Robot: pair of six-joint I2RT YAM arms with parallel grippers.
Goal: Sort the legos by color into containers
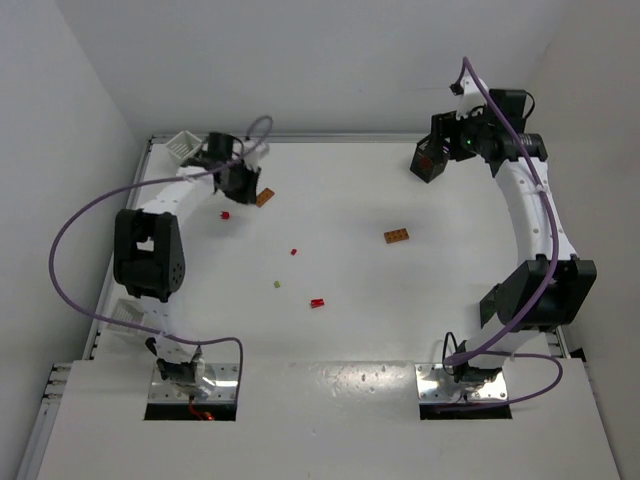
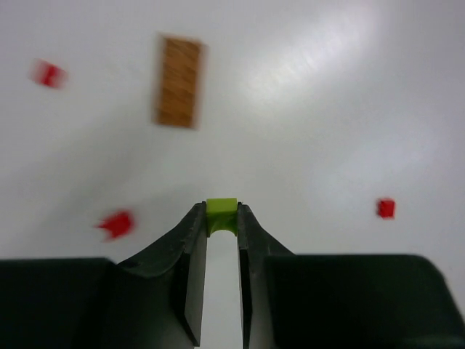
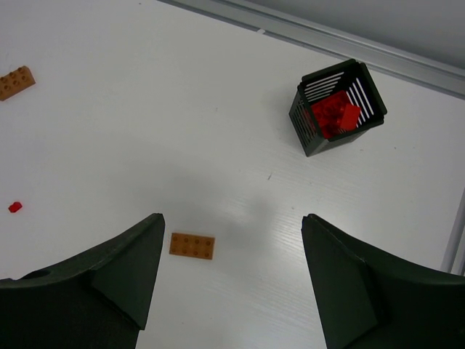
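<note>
The left gripper moves outward and left in the top view next. It releases the yellow-green brick over the back white basket (image 1: 183,147), since the black basket (image 1: 430,160) holds red bricks.
My left gripper (image 1: 238,186) (image 2: 221,212) is at the back left, above the table, shut on a tiny yellow-green brick (image 2: 221,210). Below it lie an orange-brown plate (image 2: 179,81) (image 1: 265,197) and red bricks (image 2: 116,224) (image 2: 386,208). My right gripper (image 1: 447,140) (image 3: 232,218) is open and empty, high at the back right. A black basket (image 3: 338,109) (image 1: 430,160) holding red bricks stands beyond it. A second orange-brown plate (image 3: 192,246) (image 1: 397,236) lies below, near the left finger (image 3: 131,269). A white basket (image 1: 183,145) stands at the back left corner.
Loose on the table are red bricks (image 1: 226,214) (image 1: 294,251) (image 1: 317,301) and a yellow-green brick (image 1: 277,285). Another white basket (image 1: 128,312) sits at the left edge at the front, left of the left arm. Walls close the table at back and sides.
</note>
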